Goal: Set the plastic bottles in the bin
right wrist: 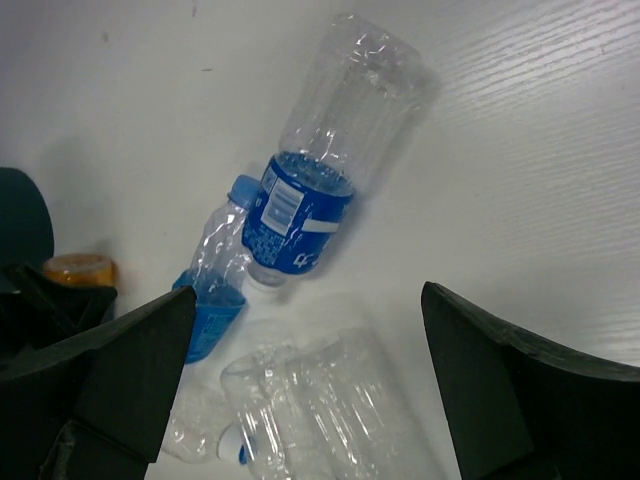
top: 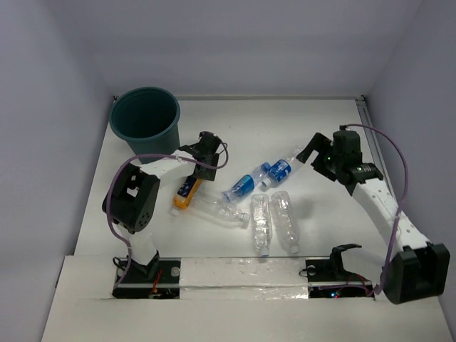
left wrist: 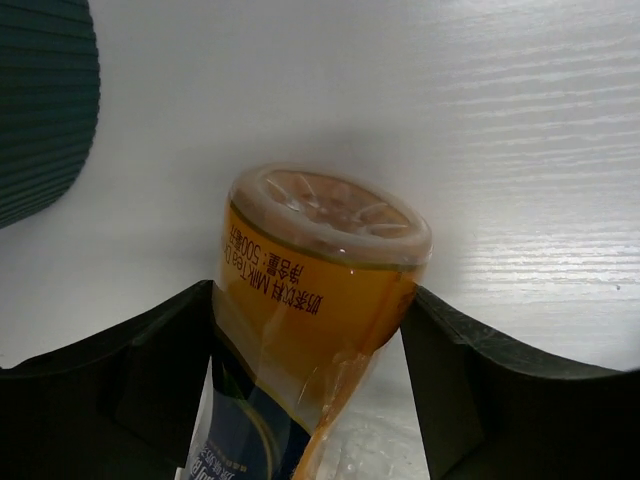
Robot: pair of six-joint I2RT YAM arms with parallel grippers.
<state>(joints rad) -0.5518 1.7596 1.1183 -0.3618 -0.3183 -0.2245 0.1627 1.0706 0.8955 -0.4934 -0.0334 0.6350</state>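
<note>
My right gripper will lower with open fingers down onto the clear base end (top: 296,152) (right wrist: 380,62) of the blue-label bottle, because that end sticks out free of the neighbouring bottles.
The dark teal bin (top: 146,121) stands at the back left; its wall shows in the left wrist view (left wrist: 40,100). My left gripper (top: 201,162) (left wrist: 310,300) is shut on the orange-yellow label bottle (top: 187,192) (left wrist: 320,280), both fingers pressing on its base end, which is tilted up off the table. My right gripper (top: 313,153) (right wrist: 308,300) is open and empty above a blue-label bottle (top: 281,169) (right wrist: 320,180). The second blue-label bottle (top: 242,187) (right wrist: 215,280) lies beside it. Three clear bottles (top: 260,221) (top: 285,221) (top: 217,210) lie nearer the front.
White walls close the table at the back and on both sides. A taped white ledge (top: 242,274) runs along the front by the arm bases. The clear bottles (right wrist: 320,410) lie nearer the front than my right fingers.
</note>
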